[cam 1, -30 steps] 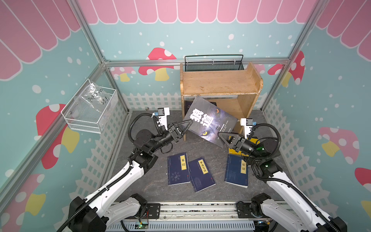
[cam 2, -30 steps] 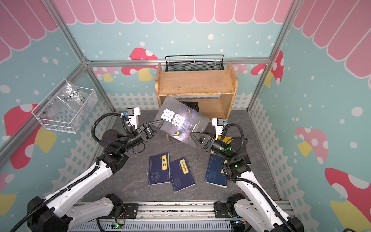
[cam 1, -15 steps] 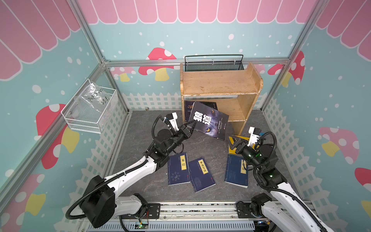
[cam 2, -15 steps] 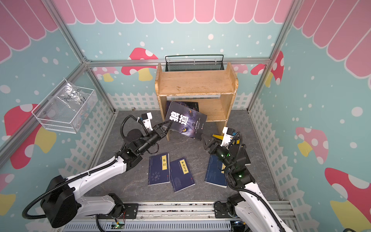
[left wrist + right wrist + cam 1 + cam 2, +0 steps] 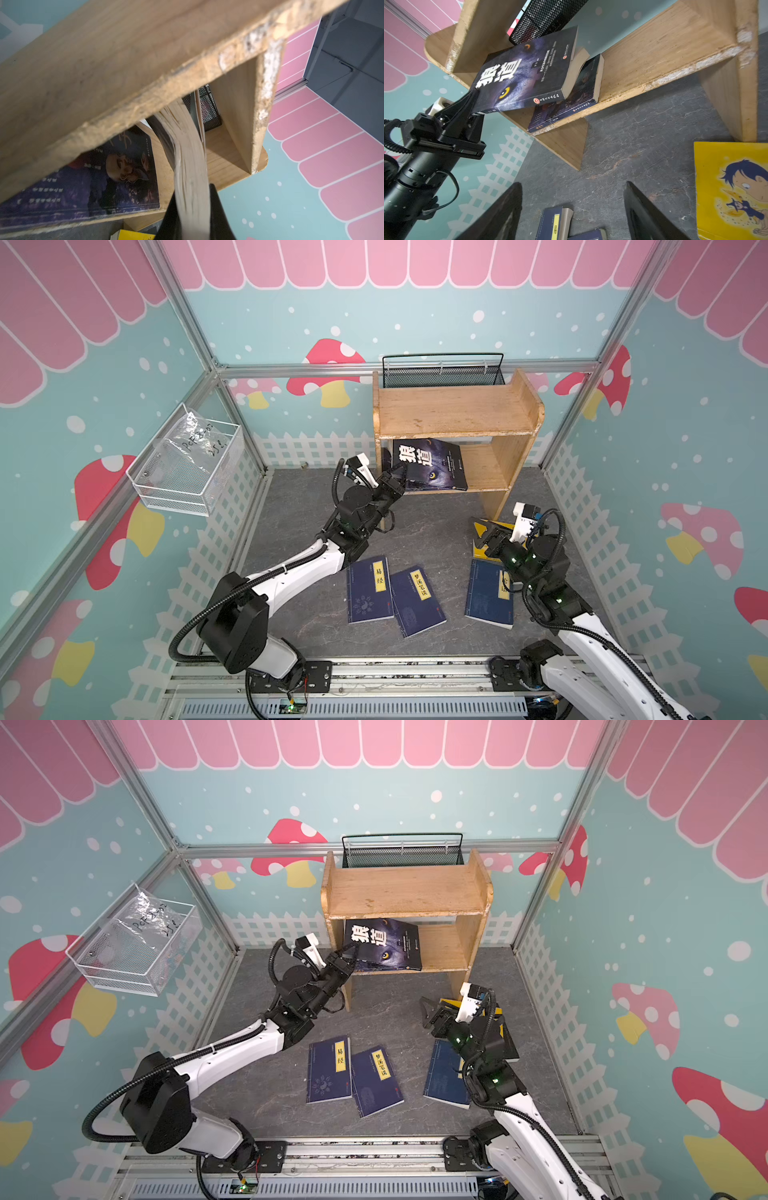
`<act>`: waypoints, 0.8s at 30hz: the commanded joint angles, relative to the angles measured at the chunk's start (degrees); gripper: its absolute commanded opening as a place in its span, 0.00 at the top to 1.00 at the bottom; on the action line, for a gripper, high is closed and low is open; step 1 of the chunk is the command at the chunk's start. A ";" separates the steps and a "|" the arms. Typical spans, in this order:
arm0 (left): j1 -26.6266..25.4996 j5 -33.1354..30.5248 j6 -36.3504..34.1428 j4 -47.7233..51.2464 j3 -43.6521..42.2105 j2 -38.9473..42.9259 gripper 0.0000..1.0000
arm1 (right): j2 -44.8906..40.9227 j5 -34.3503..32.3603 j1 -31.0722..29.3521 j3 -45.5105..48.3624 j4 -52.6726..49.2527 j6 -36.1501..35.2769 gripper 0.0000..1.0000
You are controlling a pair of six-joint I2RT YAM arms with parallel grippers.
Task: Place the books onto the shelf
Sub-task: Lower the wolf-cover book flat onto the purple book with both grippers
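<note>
The robot's left gripper will push outward and let go of the black book's corner, because the shelf's lower level (image 5: 164,176) is outward of the gripper and the book's corner sticks out.
The light-wood shelf (image 5: 453,418) (image 5: 407,890) stands at the back. A black book with a wolf's eye (image 5: 432,464) (image 5: 384,944) (image 5: 525,72) leans in the lower tier over a dark purple portrait book (image 5: 93,176) (image 5: 571,99). My left gripper (image 5: 399,475) (image 5: 351,950) (image 5: 192,207) is shut on the black book's corner. My right gripper (image 5: 482,529) (image 5: 428,1011) (image 5: 573,185) hangs open and holds nothing, above the floor beside a yellow book (image 5: 733,187) (image 5: 505,526). Three navy books (image 5: 370,591) (image 5: 417,601) (image 5: 490,593) lie flat on the floor.
A black mesh basket (image 5: 442,371) sits behind the shelf's top. A white wire basket (image 5: 187,464) hangs on the left wall. White fence panels edge the grey floor (image 5: 436,531), and a metal rail (image 5: 395,672) runs along the front.
My left gripper carried the black book back into the shelf's lower tier. My right gripper came off the book, opened wider and drew back toward the yellow book.
</note>
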State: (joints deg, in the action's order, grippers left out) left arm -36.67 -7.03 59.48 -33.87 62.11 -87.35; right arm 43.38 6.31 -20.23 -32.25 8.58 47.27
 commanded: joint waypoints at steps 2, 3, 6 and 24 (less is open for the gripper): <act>0.67 -1.91 2.27 -5.78 3.73 -2.82 1.00 | 3.81 -2.78 0.10 -5.14 3.77 -5.94 0.21; 0.83 -1.89 2.33 -5.57 4.22 -3.50 1.00 | 5.11 -2.73 0.10 -6.06 4.64 -6.80 0.21; 1.67 -1.31 2.90 -4.15 5.99 -5.46 1.00 | 9.98 -2.16 0.13 -9.48 6.72 -9.58 0.21; 4.40 0.85 2.80 2.84 8.42 -7.79 1.00 | 34.66 2.18 2.56 -16.93 22.44 -9.07 0.22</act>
State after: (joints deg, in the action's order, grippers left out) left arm -32.93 -6.81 61.19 -28.51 68.18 -94.85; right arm 77.01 6.55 -18.15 -48.36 24.77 37.15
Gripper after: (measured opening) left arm 0.127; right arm 0.781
